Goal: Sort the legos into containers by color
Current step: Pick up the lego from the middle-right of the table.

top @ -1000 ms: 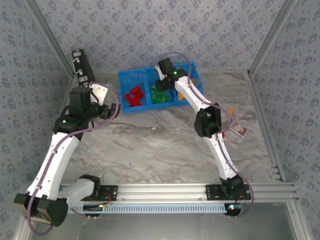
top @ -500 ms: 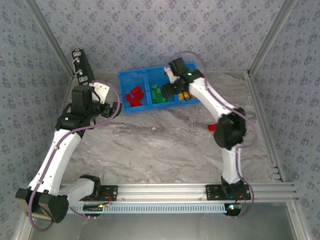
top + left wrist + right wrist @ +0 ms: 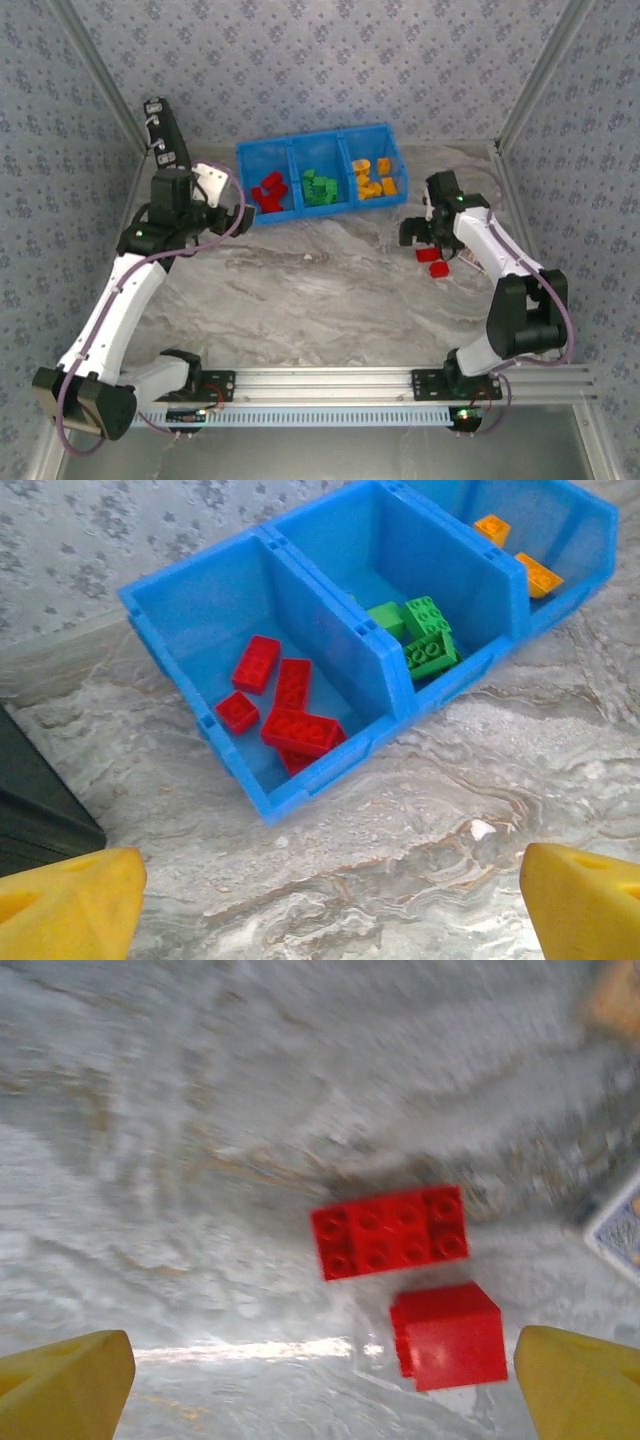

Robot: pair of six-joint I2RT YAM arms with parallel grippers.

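The flat red brick (image 3: 427,255) (image 3: 390,1232) is loose on the tabletop under my right gripper, so my right gripper will come down onto it next with open fingers and close.
The blue tray (image 3: 292,214) stands at the back with three containers. Red legos (image 3: 270,190) lie in the left one, green legos (image 3: 320,188) in the middle, orange legos (image 3: 375,180) in the right. The left wrist view shows the tray wall (image 3: 390,670), red bricks (image 3: 295,725), green bricks (image 3: 420,640) and orange bricks (image 3: 520,560). My left gripper (image 3: 228,212) (image 3: 325,910) hangs open in front of the tray's left corner, holding nothing. My right gripper (image 3: 425,240) (image 3: 320,1390) is open just above the table. A flat red brick (image 3: 390,1230) and a red block (image 3: 450,1335) lie ahead of it, both loose on the table (image 3: 433,262).
A black case (image 3: 165,135) (image 3: 40,810) leans at the back left, beside the tray. A printed card (image 3: 620,1230) lies just right of the two red bricks. Metal frame posts and patterned walls close in the table, and a rail (image 3: 330,380) runs along the near edge.
My right arm has swung from over the tray's middle down to the right, over two red bricks on the table, and its jaws have opened wide. The left arm has barely shifted.
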